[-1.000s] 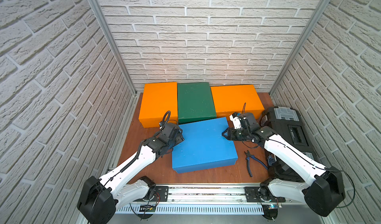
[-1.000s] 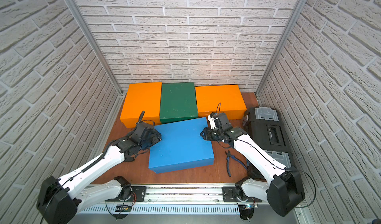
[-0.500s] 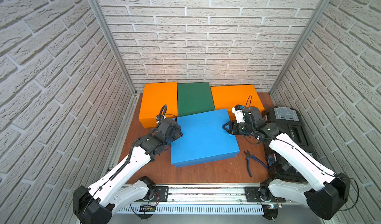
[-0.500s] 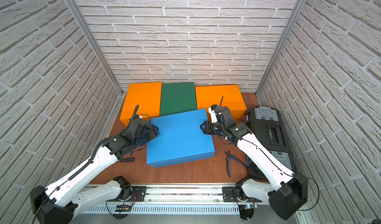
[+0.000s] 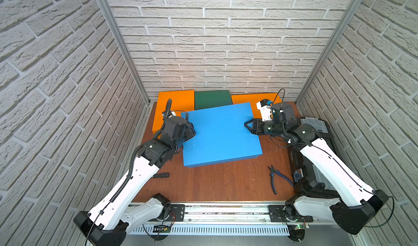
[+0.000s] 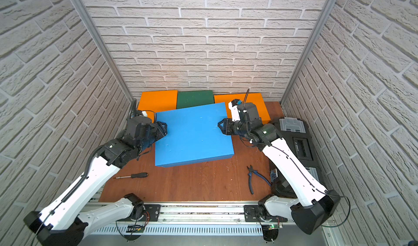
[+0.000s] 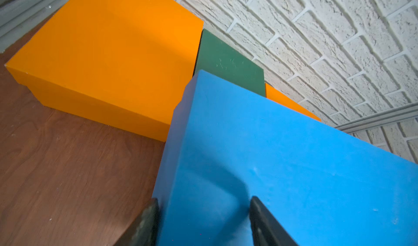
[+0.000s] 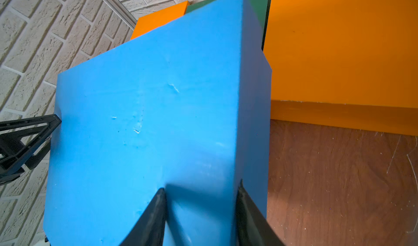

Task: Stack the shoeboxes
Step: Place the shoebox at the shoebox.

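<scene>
The far part of the green shoebox's top is still bare, so the robot's right gripper will carry the blue shoebox [image 5: 220,134] outward, then down onto the green shoebox's top [image 5: 212,99], and let go of it.
Both grippers hold the blue shoebox [image 5: 220,134] [image 6: 192,134] off the wooden table. My left gripper [image 5: 191,131] [image 6: 165,128] [image 7: 203,202] is shut across the box's left edge. My right gripper [image 5: 247,126] [image 6: 220,125] [image 8: 201,188] is shut across its right edge. Against the back wall stand an orange shoebox [image 5: 176,102] [image 7: 113,59], a dark green shoebox [image 5: 212,99] [image 7: 228,61] and another orange shoebox [image 5: 267,100] [image 8: 339,52]. The blue box's far edge overlaps the green box's front and hides most of it.
A black tool case [image 5: 316,129] with a grey lid lies along the right wall, under my right arm. Blue-handled pliers [image 5: 274,178] lie at the front right. A screwdriver [image 6: 133,175] lies at the front left. Brick walls close in three sides.
The blue shoebox has risen off the table and moved toward the back wall, now covering the green box's front. Both arms have gone up and back with it.
</scene>
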{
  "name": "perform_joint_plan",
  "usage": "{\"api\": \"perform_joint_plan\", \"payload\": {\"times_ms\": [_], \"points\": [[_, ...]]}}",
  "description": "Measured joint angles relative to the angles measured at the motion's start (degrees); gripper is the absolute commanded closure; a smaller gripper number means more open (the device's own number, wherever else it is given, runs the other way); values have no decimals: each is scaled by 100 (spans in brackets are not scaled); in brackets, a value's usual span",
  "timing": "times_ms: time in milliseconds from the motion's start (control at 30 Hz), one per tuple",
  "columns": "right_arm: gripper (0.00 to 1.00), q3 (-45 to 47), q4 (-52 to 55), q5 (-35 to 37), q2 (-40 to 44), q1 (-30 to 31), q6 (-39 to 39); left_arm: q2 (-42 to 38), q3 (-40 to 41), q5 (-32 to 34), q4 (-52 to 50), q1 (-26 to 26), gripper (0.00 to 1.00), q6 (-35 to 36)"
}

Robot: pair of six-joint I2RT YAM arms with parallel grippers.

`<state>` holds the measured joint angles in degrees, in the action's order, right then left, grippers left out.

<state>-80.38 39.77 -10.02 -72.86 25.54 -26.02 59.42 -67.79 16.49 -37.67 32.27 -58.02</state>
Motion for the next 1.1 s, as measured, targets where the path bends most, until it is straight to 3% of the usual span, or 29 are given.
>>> {"api": "perform_joint_plan", "payload": {"times_ms": [433, 767, 1100], "points": [[67, -1209, -81, 2, -1139, -267, 105, 1161, -988, -678, 315, -955, 38, 236], [68, -2245, -450, -767, -2710, -920, -74, 2715, -1937, -1860, 1283, -1897, 40, -15], [69, -3788, -645, -1473, -4507, -1449, -356, 4422, -3427, -2538, 1976, -2251, 41, -306]]}}
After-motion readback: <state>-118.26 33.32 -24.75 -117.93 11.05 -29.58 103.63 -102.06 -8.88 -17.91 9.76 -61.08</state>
